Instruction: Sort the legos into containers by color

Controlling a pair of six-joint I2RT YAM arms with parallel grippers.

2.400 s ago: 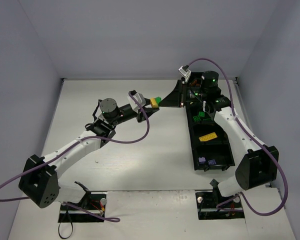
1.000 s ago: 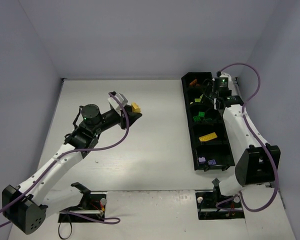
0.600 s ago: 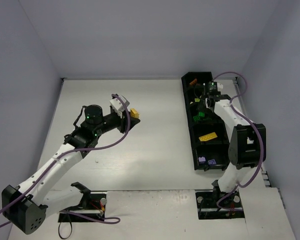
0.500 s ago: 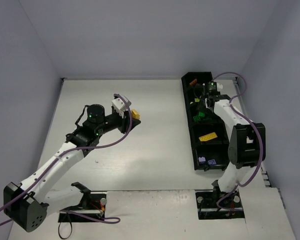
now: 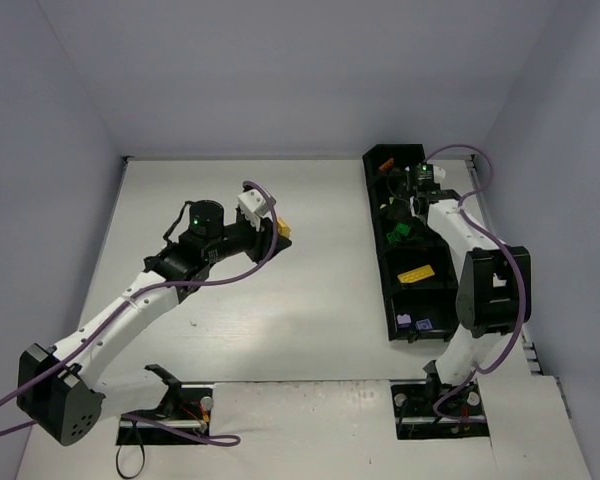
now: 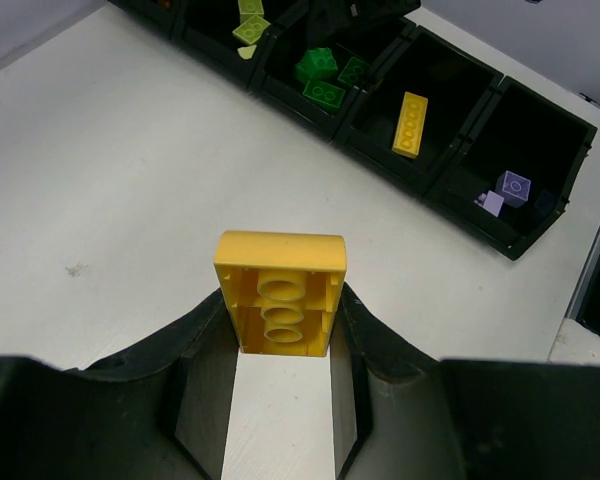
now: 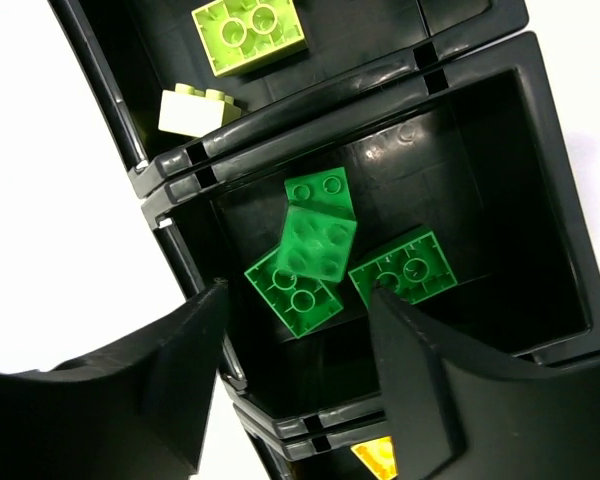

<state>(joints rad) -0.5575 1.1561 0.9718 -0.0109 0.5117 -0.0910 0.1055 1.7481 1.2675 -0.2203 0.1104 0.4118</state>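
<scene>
My left gripper should carry the same-coloured brick over the section of the tray with the long yellow brick (image 5: 424, 269) (image 6: 419, 112) and release it, because that section is to my gripper's right in the top view.
My left gripper (image 5: 276, 228) is shut on a yellow brick (image 5: 283, 229), held above the table left of the tray. In the left wrist view the yellow brick (image 6: 280, 290) sits hollow side towards the camera between the fingers (image 6: 205, 380). The black five-compartment tray (image 5: 381, 262) runs along the right side. My right gripper (image 5: 405, 196) is open and empty over the compartment holding several green bricks (image 7: 320, 243). Its fingers (image 7: 175, 375) straddle that compartment. Lime bricks (image 7: 248, 32) lie in the neighbouring compartment.
In the top view the tray also holds an orange brick (image 5: 386, 163) at the far end, a long yellow brick (image 5: 414, 274) and lilac bricks (image 5: 415, 322) at the near end. The side walls stand close behind and to the right of the tray.
Over the last second my left gripper has carried the yellow brick a little to the right, towards the tray. My right arm has folded in and now holds nearly still over the green compartment.
</scene>
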